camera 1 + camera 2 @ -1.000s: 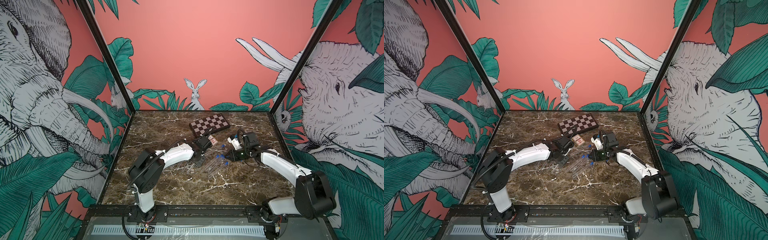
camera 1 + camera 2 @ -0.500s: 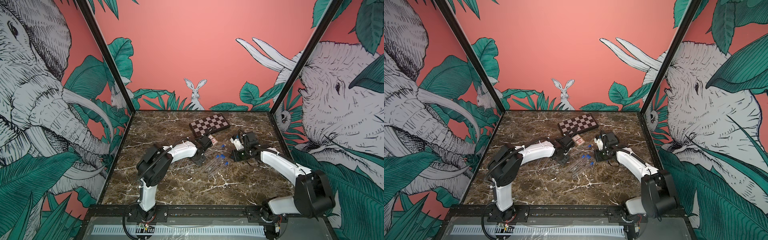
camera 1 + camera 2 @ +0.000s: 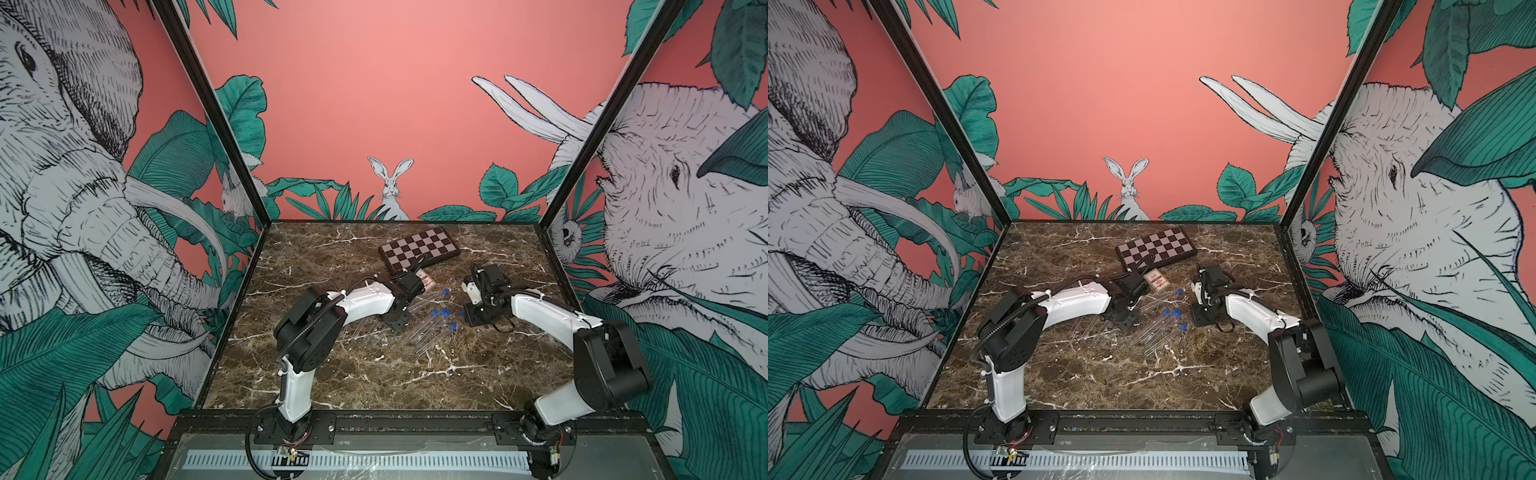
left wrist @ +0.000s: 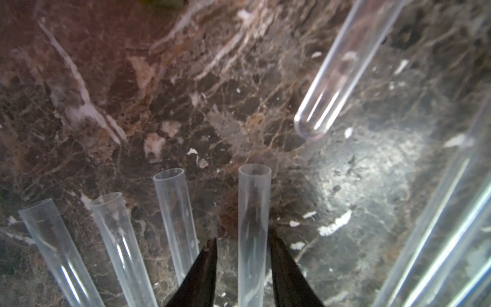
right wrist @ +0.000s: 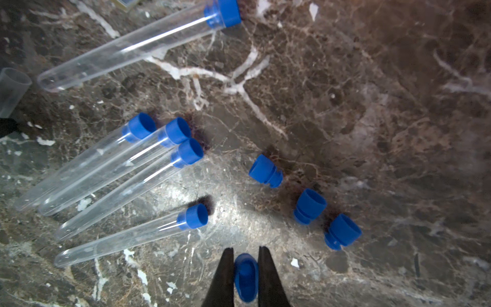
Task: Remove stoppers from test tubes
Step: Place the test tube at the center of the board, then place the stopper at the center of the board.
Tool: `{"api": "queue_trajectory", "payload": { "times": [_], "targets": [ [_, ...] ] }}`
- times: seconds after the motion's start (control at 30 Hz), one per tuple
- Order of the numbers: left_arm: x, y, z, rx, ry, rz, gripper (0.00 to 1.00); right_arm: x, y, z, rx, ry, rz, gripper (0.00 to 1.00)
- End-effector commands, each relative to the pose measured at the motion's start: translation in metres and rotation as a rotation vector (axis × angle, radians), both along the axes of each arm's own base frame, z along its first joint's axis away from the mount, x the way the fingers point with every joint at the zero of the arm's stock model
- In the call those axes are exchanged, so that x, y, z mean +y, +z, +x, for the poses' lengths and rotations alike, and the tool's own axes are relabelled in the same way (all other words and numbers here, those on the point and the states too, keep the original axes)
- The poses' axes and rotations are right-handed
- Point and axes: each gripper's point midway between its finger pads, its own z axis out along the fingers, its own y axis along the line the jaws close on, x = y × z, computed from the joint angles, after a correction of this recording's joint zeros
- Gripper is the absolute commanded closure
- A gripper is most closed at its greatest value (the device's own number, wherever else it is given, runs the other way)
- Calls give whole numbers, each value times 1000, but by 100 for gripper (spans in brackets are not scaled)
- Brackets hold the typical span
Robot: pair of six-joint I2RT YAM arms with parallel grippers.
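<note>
My right gripper lowers slightly to the bare marble beside the loose stoppers and releases the blue stopper next, since it's already out of its tube.
In the left wrist view my left gripper is open, its jaws on either side of an unstoppered clear test tube that lies on the marble. A gap shows between one finger and the tube. Three more open tubes lie beside it. My right gripper is shut on a blue stopper just above the table. Three loose stoppers lie near it. Several stoppered test tubes lie in a fan between the two grippers.
A folded chessboard lies at the back of the marble table, with a small printed box in front of it, close to my left wrist. Painted walls close off the left, right and back.
The left jaws have opened off the tube, which now lies between them. My right gripper has drawn a little to the right, away from the tubes, with the stopper.
</note>
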Motion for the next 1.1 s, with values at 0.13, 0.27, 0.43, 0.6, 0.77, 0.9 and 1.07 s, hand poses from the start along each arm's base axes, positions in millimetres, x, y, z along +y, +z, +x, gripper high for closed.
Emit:
{"api": "queue_trajectory", "payload": {
  "times": [0.13, 0.27, 0.43, 0.6, 0.77, 0.9, 1.07],
  "targets": [
    [1, 23, -3, -19, 5, -36, 59, -5, -12, 4, 21, -6, -36, 98],
    [2, 37, -3, -40, 3, -50, 55, -6, -19, 4, 44, -7, -50, 96],
    [1, 59, 0, -80, -5, -80, 49, -7, -24, 5, 62, -8, -65, 91],
    [-20, 75, 3, -106, -68, -181, 47, -6, -25, 6, 63, -7, -63, 83],
    [-37, 79, 11, -96, -99, -213, 46, -7, -17, 6, 44, -14, -59, 74],
    [-47, 81, 20, -98, -118, -206, 46, -8, -2, 8, 0, -24, -52, 66],
    [-58, 81, 30, -97, -133, -198, 45, -9, 14, 8, -30, -31, -42, 61]
  ]
}}
